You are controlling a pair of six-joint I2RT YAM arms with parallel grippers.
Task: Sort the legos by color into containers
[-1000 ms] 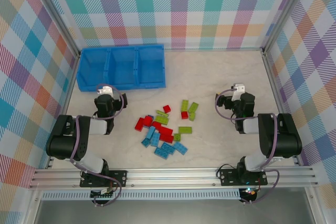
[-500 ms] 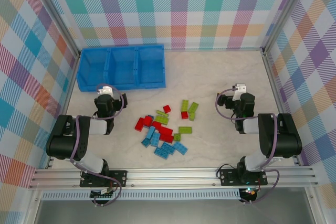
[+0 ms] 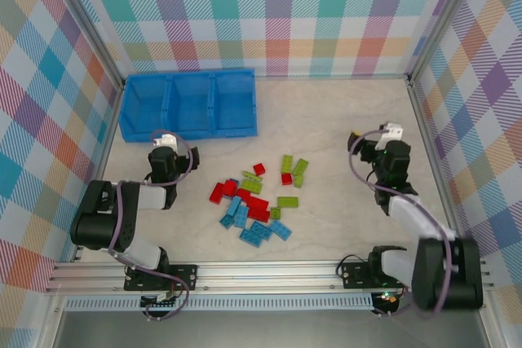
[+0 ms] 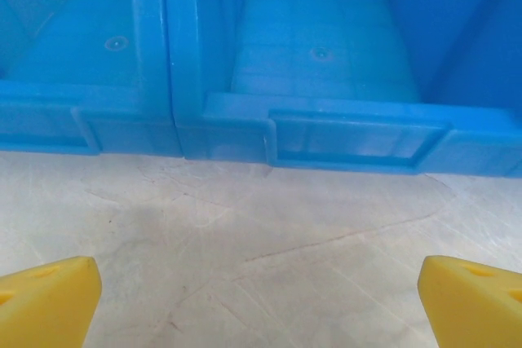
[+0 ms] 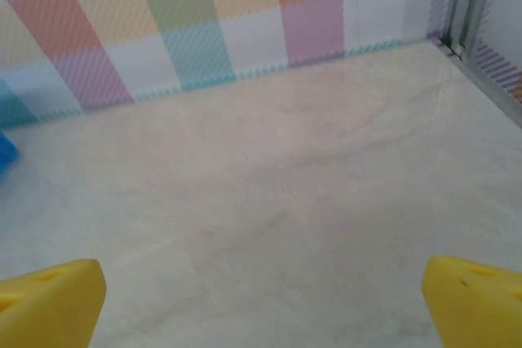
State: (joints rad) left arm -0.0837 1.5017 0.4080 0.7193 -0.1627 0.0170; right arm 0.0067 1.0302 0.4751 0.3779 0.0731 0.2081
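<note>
My right gripper swings back and down onto the small lime green lego (image 3: 298, 181) beside a red one next, since it lies below the gripper, toward the pile.
Several red, lime green and light blue legos (image 3: 257, 199) lie scattered mid-table between the two arms. The containers, three joined bright blue bins (image 3: 189, 104), stand at the back left, and their front wall and two hollow compartments (image 4: 322, 50) face the left wrist camera. My left gripper (image 3: 165, 143) sits just in front of the bins, open, its yellow fingertips (image 4: 45, 299) wide apart over bare table. My right gripper (image 3: 373, 138) is right of the pile, lifted and open, with yellow fingertips (image 5: 477, 299) spread over bare table.
Checkered walls (image 3: 277, 14) enclose the table, with metal frame posts at the right (image 3: 424, 120) and a rail along the near edge (image 3: 269, 270). Bare tabletop (image 3: 334, 112) lies between the bins and the right wall.
The right arm has unfolded and its gripper has risen and shifted a little right and back. The left arm and the legos have stayed put.
</note>
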